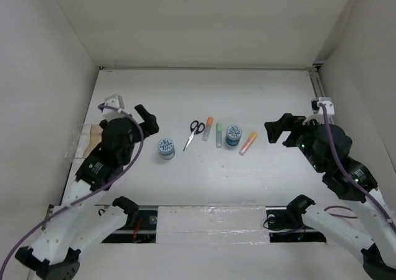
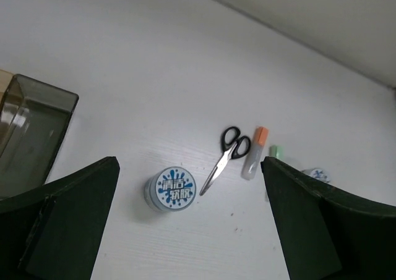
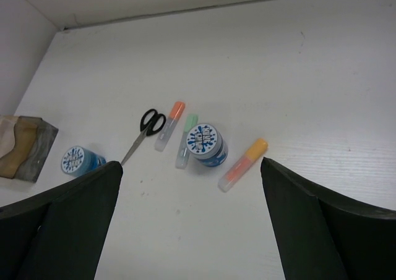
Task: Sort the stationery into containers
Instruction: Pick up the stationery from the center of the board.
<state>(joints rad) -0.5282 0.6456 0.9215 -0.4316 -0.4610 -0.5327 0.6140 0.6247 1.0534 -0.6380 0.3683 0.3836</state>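
Note:
The left jar's lid (image 1: 166, 145) stands apart from the scissors (image 1: 195, 133), so the robot's left gripper should next lower down and to the right in the top view around that lid.
The stationery lies in a row mid-table: black-handled scissors (image 1: 195, 133), an orange-capped pen (image 1: 208, 129), a green-capped pen (image 1: 219, 135), a blue-and-white jar (image 1: 233, 135) and an orange-pink highlighter (image 1: 248, 143). A second jar (image 1: 166, 148) stands apart to their left. At the far left, the smoky bin (image 1: 94, 138) and the clear bin (image 1: 75, 143) sit side by side, partly hidden by my left arm. My left gripper (image 1: 147, 119) hovers open near the second jar (image 2: 171, 189). On the right, beyond the highlighter (image 3: 243, 164), my right gripper (image 1: 278, 130) is open and empty.
White walls close the table in at the back and on both sides. A white bracket (image 1: 326, 104) with a cable sits on my right arm. The arm bases and a slotted rail (image 1: 210, 221) run along the near edge.

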